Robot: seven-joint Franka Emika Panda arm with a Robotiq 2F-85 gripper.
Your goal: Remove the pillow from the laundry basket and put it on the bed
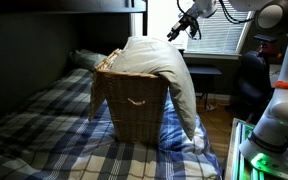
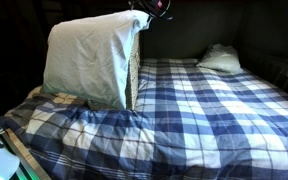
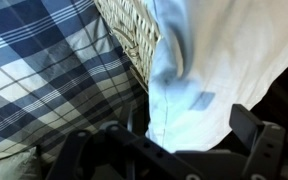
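I should next move my gripper sideways from beside the basket's top onto the pillow's upper edge (image 2: 139, 18) (image 3: 189, 125).
The tan wicker laundry basket (image 1: 132, 108) stands on the bed with the plaid blanket (image 1: 44, 125). The large white pillow (image 1: 164, 70) sits in the basket's top and hangs down over one side to the blanket. Both exterior views show this, with the pillow (image 2: 84, 60) covering most of the basket (image 2: 135, 75) in the second. My gripper (image 1: 181, 28) hovers above and beside the pillow's top, also seen at the top edge (image 2: 149, 8). In the wrist view my gripper (image 3: 184, 135) is open and empty above the pillow (image 3: 219, 60), the basket rim (image 3: 129, 30) and the blanket (image 3: 44, 70).
A darker greyish pillow (image 2: 219, 58) lies at the far end of the bed, also in an exterior view (image 1: 84, 58). The dark upper bunk frame (image 1: 64, 6) runs overhead. A dark chair (image 1: 249, 85) and the robot's base (image 1: 260, 164) stand beside the bed.
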